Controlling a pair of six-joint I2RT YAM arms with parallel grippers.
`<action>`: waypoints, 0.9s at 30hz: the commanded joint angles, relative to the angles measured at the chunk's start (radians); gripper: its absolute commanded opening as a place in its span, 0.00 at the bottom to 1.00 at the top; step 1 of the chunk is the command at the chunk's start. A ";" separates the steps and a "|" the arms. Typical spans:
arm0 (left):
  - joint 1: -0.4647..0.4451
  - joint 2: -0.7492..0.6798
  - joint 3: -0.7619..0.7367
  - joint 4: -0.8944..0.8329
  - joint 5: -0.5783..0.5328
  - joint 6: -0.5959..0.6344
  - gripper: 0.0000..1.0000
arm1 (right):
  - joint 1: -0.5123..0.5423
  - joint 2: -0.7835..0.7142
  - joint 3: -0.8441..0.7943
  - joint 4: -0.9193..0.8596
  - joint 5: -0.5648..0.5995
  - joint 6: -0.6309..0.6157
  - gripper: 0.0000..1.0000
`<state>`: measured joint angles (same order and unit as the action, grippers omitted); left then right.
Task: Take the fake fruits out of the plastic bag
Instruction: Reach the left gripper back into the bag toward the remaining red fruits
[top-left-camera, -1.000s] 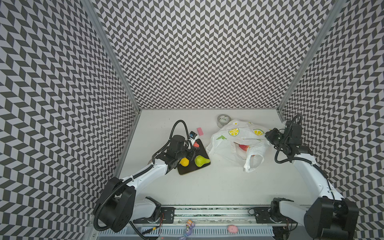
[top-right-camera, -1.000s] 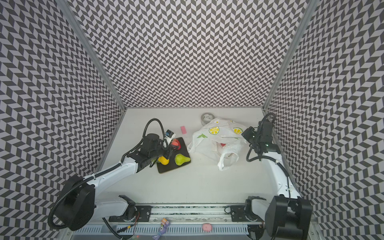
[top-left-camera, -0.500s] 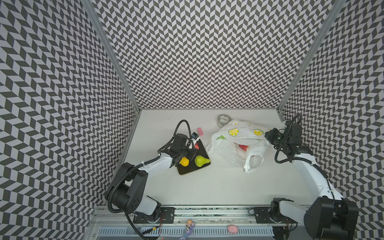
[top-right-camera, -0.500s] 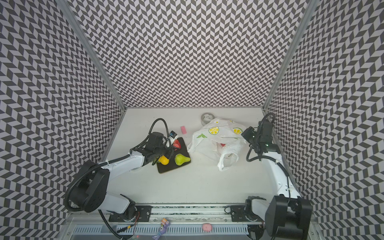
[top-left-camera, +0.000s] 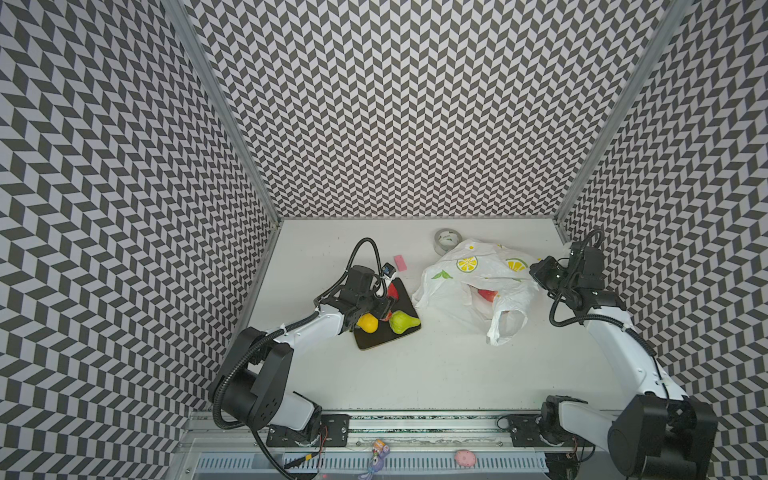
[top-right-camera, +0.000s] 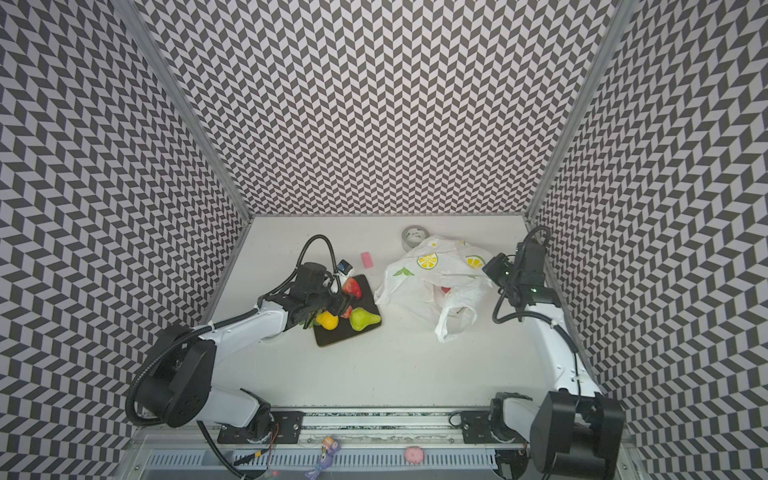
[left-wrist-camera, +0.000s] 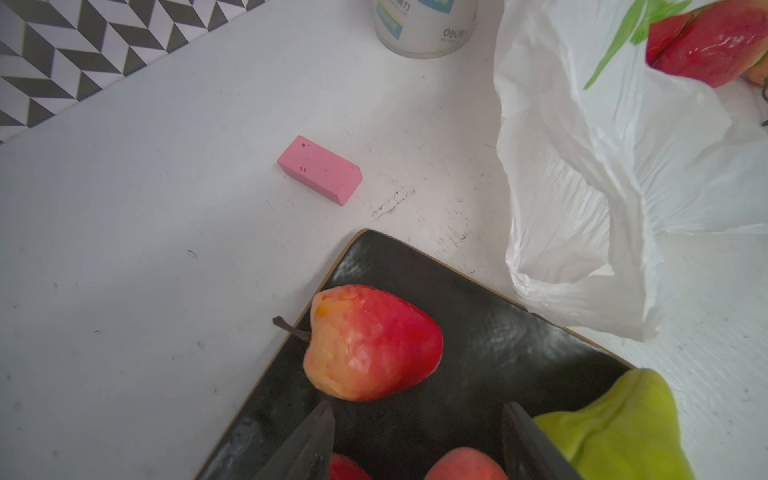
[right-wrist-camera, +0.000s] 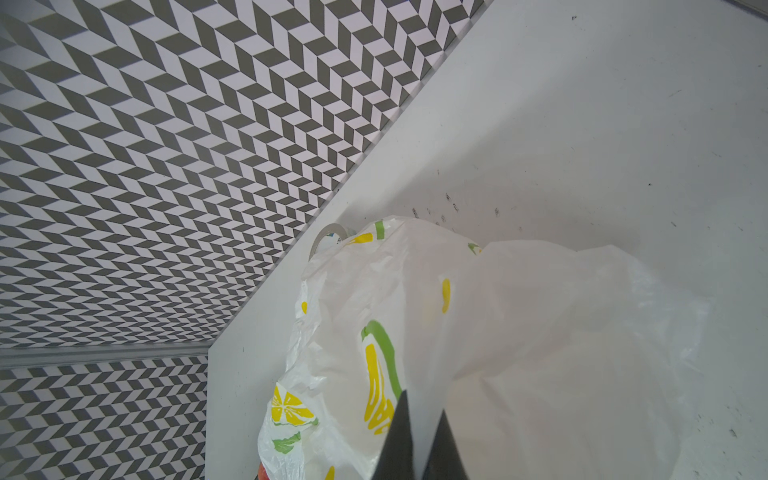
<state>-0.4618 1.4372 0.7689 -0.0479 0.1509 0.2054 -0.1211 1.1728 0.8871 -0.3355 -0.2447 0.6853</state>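
My right gripper lowers slightly toward the tabletop next and releases the bag's far edge there, as the bag's crumpled body (top-left-camera: 516, 266) (right-wrist-camera: 380, 376) lies below my gripper.
The white plastic bag (top-left-camera: 478, 286) (top-right-camera: 415, 282) with lemon prints lies crumpled at the right back. A red fake fruit (top-left-camera: 488, 294) (left-wrist-camera: 706, 41) shows in its mouth. My right gripper (top-left-camera: 535, 276) (right-wrist-camera: 422, 415) is shut on the bag's far edge. On the black tray (top-left-camera: 374, 345) (left-wrist-camera: 498, 332) lie a lemon (top-left-camera: 368, 323), a green pear (top-left-camera: 402, 322) (left-wrist-camera: 623, 432) and a red-orange fruit (top-left-camera: 392, 292) (left-wrist-camera: 370, 345). My left gripper (top-left-camera: 384, 309) (left-wrist-camera: 419, 432) hangs open low over the tray. A small peach-red ball (left-wrist-camera: 465, 467) rests between its fingers.
A pink eraser block (top-left-camera: 399, 263) (left-wrist-camera: 320, 169) lies behind the tray. A grey tape roll (top-left-camera: 448, 240) (right-wrist-camera: 328, 237) stands at the back beside the bag. Patterned walls close in three sides. Small toys (top-left-camera: 464, 458) sit on the front rail.
My left gripper's jaws have spread apart over the tray, and its arm has folded back at the elbow. The right gripper and the bag have not moved.
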 joint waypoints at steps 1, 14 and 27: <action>0.005 -0.073 0.061 -0.011 0.017 -0.017 0.67 | -0.005 0.002 0.019 0.045 -0.009 0.010 0.07; -0.331 -0.056 0.170 0.118 0.075 -0.234 0.62 | -0.005 0.011 0.012 0.030 -0.010 -0.013 0.07; -0.467 0.322 0.360 0.243 0.045 -0.273 0.53 | -0.006 -0.011 -0.061 0.005 0.075 -0.034 0.07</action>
<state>-0.9249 1.7313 1.0809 0.1356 0.1925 -0.0551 -0.1211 1.1774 0.8524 -0.3367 -0.2142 0.6594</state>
